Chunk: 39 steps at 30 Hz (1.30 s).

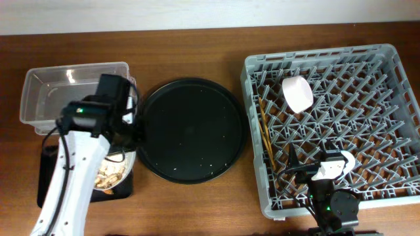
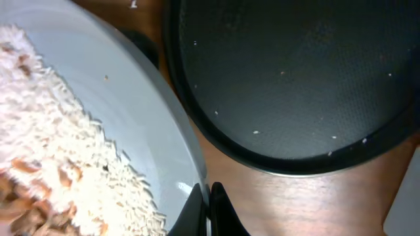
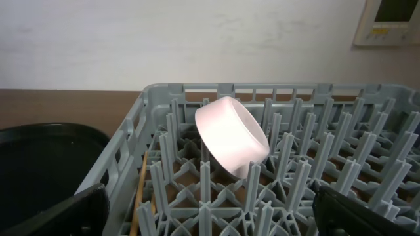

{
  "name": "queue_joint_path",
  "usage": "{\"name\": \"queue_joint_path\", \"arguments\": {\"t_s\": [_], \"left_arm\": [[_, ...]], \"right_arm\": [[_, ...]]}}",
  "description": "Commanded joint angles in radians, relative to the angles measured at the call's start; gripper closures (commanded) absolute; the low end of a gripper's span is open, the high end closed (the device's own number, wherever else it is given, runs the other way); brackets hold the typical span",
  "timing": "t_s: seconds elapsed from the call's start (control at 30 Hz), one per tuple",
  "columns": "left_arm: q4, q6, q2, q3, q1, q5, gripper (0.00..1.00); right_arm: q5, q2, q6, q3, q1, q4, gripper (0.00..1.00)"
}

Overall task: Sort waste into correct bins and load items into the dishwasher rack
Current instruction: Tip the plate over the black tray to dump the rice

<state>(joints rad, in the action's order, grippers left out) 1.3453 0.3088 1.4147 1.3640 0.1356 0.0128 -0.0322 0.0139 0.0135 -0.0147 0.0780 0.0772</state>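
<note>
My left gripper will tip the rice-covered plate over the shallow tray (image 1: 47, 164), then cross to the rack's slots beside the bowl to release it, as these stand empty.
My left gripper (image 2: 209, 204) is shut on the rim of the pale round plate (image 2: 131, 111), which carries loose rice with brownish scraps (image 2: 52, 164). In the overhead view the plate (image 1: 115, 172) is over the shallow black rectangular tray (image 1: 47, 164), in front of the clear tub (image 1: 72, 92). The grey dishwasher rack (image 1: 387, 98) holds the white bowl (image 1: 298, 93) on its side and the chopsticks (image 1: 265, 131) along its left wall. My right gripper (image 3: 210, 206) is open and empty, low over the rack's front left; the bowl (image 3: 230, 134) lies ahead of it. The cup is partly in view in the rack, beside my right gripper; the napkin, packet and food stick are out of view.
A large round black tray (image 1: 190, 128) with a few rice grains lies between the bins and the rack; it also shows in the left wrist view (image 2: 295, 85). Bare wooden table surrounds everything. A pale wall stands behind the rack.
</note>
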Motion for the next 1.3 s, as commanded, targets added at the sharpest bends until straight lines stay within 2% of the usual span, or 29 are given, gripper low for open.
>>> {"name": "queue_joint_path", "arguments": {"t_s": [0.0,0.03,0.1,0.2,0.23,0.27,0.33,0.43,0.6,0.63,0.73,0.83,0.97,1.13,1.2,1.23,1.27], "left_arm": [[-0.055,-0.153,-0.014,-0.077,-0.105,0.122,1.00],[-0.090,-0.212,-0.017,-0.109,-0.149,0.204,1.00],[-0.119,-0.250,-0.028,-0.143,-0.196,0.291,1.00],[-0.128,-0.262,-0.087,-0.183,-0.288,0.317,1.00],[-0.140,-0.305,-0.122,-0.200,-0.324,0.370,1.00],[-0.151,-0.371,-0.174,-0.223,-0.386,0.491,1.00],[-0.151,-0.426,-0.222,-0.252,-0.468,0.581,1.00],[-0.143,-0.564,-0.298,-0.315,-0.616,0.808,1.00],[-0.072,-0.729,-0.362,-0.374,-0.810,1.034,1.00],[-0.066,-0.731,-0.367,-0.380,-0.847,1.068,1.00],[-0.027,-0.734,-0.380,-0.401,-0.968,1.104,1.00],[0.035,-0.835,-0.387,-0.414,-1.060,1.178,1.00],[0.064,-0.887,-0.387,-0.414,-1.082,1.177,1.00],[0.061,-0.887,-0.387,-0.414,-1.082,1.170,1.00],[0.055,-0.884,-0.386,-0.414,-1.082,1.070,1.00],[0.069,-0.869,-0.387,-0.414,-1.082,1.063,1.00],[0.061,-0.771,-0.387,-0.414,-1.082,1.005,1.00]], "right_arm": [[0.002,-0.007,-0.006,0.008,-0.006,0.005,0.02],[0.002,-0.007,-0.006,0.008,-0.006,0.005,0.02],[0.002,-0.007,-0.006,0.008,-0.006,0.005,0.02],[0.002,-0.007,-0.006,0.008,-0.006,0.005,0.02],[0.002,-0.007,-0.006,0.008,-0.006,0.005,0.02],[0.002,-0.007,-0.006,0.008,-0.006,0.005,0.02],[0.002,-0.007,-0.006,0.008,-0.006,0.005,0.02],[0.002,-0.007,-0.006,0.008,-0.006,0.005,0.02],[0.002,-0.007,-0.006,0.008,-0.006,0.005,0.02],[0.002,-0.007,-0.006,0.008,-0.006,0.005,0.02],[0.002,-0.007,-0.006,0.008,-0.006,0.005,0.02],[0.002,-0.007,-0.006,0.008,-0.006,0.005,0.02],[0.002,-0.007,-0.006,0.008,-0.006,0.005,0.02],[0.002,-0.007,-0.006,0.008,-0.006,0.005,0.02],[0.002,-0.007,-0.006,0.008,-0.006,0.005,0.02],[0.002,-0.007,-0.006,0.008,-0.006,0.005,0.02],[0.002,-0.007,-0.006,0.008,-0.006,0.005,0.02]]}}
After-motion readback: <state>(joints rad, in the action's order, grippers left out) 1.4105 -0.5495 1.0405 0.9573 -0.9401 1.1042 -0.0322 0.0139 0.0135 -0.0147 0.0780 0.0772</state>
